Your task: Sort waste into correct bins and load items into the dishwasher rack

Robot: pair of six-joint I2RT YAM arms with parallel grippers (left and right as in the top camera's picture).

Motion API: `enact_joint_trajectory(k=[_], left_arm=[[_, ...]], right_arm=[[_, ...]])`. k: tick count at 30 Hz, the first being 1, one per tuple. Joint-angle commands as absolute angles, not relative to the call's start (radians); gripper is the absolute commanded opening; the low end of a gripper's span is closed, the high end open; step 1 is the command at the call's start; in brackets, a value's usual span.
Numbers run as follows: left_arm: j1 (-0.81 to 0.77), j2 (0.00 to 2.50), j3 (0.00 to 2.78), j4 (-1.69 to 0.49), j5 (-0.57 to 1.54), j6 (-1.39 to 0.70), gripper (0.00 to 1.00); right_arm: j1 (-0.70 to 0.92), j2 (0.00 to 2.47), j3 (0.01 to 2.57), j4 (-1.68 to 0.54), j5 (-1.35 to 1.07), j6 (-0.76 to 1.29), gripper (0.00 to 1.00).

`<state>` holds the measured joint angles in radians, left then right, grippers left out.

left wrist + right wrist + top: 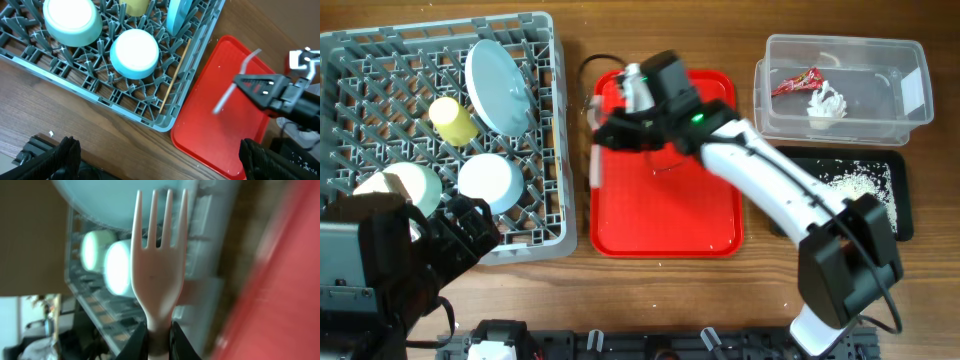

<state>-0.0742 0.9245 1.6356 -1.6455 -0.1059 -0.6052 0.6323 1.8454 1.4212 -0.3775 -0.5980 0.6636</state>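
My right gripper must next carry the fork (595, 166) left in the overhead view, over the gap between the upturned bowl and the rack's side by the tray.
My right gripper (605, 138) hangs over the left side of the red tray, shut on the handle of the white plastic fork (595, 166). The right wrist view shows the fork (159, 265) tines up, its handle pinched between the jaws of that gripper (159, 341). The left wrist view also catches the fork (234, 89) above the tray. The dishwasher rack (535, 235) holds the plate (498, 85), the yellow cup (452, 120) and two upturned bowls (490, 180) (405, 185). My left gripper (162, 165) is open and empty over the table beside the rack's near corner.
The red tray (665, 215) lies in the middle. A clear tub (910, 95) at the back right holds a red wrapper (795, 80) and a white napkin (827, 102). In front of it a black tray (900, 220) carries rice scraps (850, 180).
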Motion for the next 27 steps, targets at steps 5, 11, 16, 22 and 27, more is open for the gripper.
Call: enact_joint_trajectory(k=[5,11,16,22,27], left_arm=[[-0.067,0.929,1.636,-1.655,-0.098,-0.614,1.00],[-0.067,0.929,1.636,-1.658,-0.098,-0.614,1.00],[-0.067,0.929,1.636,-1.658,-0.098,-0.614,1.00],[-0.067,0.929,1.636,-1.666,-0.098,-0.614,1.00],[-0.067,0.929,1.636,-1.665,-0.098,-0.614,1.00]], right_arm=[[0.822,1.870,1.434,-0.266,-0.397,0.847,0.11],[0.871,1.931,1.434,-0.231,-0.392,0.867,0.26],[0.870,1.945,1.435,-0.236,-0.391,0.829,0.60],[0.803,1.824,1.497,-0.412,-0.357,0.729,0.76],[0.598,1.494,1.522,-0.774,-0.204,0.622,1.00]])
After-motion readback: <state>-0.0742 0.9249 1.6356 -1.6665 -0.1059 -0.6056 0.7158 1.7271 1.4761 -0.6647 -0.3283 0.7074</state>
